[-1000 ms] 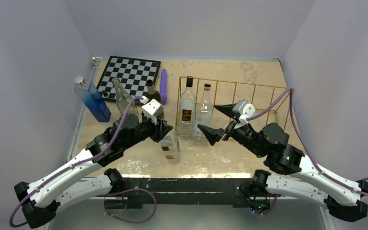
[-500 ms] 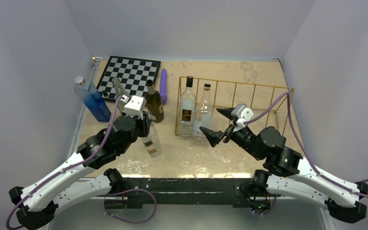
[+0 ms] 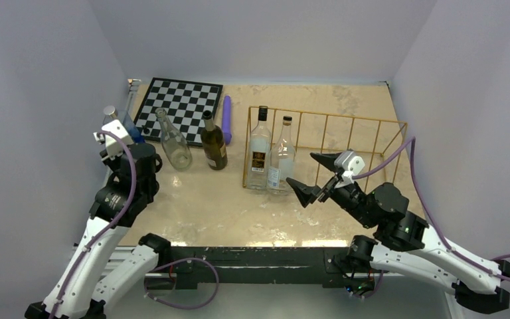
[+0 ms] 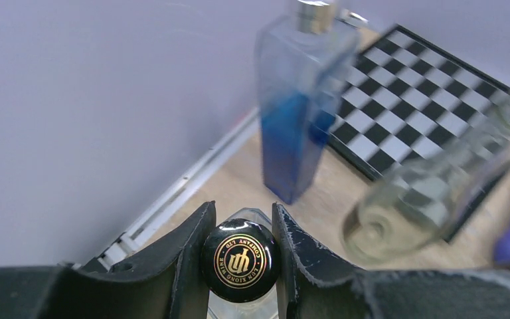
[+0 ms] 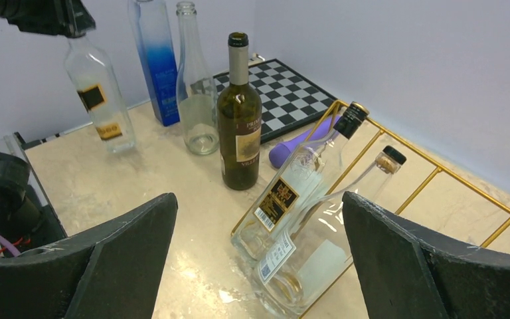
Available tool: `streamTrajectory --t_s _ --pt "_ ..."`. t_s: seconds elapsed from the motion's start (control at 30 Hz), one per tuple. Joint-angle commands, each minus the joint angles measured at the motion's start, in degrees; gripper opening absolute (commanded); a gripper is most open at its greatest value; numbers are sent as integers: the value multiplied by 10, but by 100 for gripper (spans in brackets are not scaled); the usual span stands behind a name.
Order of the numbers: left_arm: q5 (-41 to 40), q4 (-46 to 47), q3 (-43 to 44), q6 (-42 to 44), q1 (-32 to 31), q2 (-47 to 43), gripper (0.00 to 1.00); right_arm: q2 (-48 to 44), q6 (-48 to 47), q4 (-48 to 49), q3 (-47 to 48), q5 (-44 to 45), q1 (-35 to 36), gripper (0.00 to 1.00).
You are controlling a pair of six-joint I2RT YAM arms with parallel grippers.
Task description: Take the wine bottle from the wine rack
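The left gripper will next move down and to the left, beside the blue square bottle, and open to let go of the black cap, because the table there is bare.
The gold wire wine rack (image 3: pixel 332 118) stands at the back right, and also shows in the right wrist view (image 5: pixel 438 169). Two clear bottles (image 3: pixel 259 149) (image 3: pixel 282 158) lean in its left end, seen close in the right wrist view (image 5: pixel 285 193) (image 5: pixel 319 246). My left gripper (image 3: pixel 116 143) (image 4: pixel 242 209) is shut on the black gold-printed cap (image 4: pixel 240 260) of a clear bottle with a black label (image 5: pixel 99 100), upright at the table's left edge, its base at or just above the table. My right gripper (image 3: pixel 312 176) (image 5: pixel 257 197) is open and empty, just in front of the rack's bottles.
A blue square bottle (image 3: pixel 133 126) (image 4: pixel 292 133), an empty clear bottle (image 3: pixel 172 143) (image 5: pixel 196 100) and a dark wine bottle (image 3: pixel 214 143) (image 5: pixel 239 126) stand at the left by the chessboard (image 3: pixel 182 103). A purple cylinder (image 3: pixel 226 118) lies beside the rack. Walls close in both sides.
My left arm has carried the clear labelled bottle from the table's middle leftward to the left edge beside the blue bottle. My right gripper has drifted slightly right and nearer, still open.
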Motion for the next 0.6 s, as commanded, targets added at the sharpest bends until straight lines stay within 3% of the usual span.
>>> streamTrajectory --t_s 0.0,0.27,0.37,0.57 --pt "-45 91 32 4 82 9 0 -7 9 -14 11 -5 0 99" --pt "21 97 43 2 208 56 0 -33 8 -65 26 -5 0 99" --pt "21 143 24 47 240 62 0 -46 13 -66 18 -2 0 99" --pt "46 178 2 54 249 77 0 -49 21 -71 18 0 0 99"
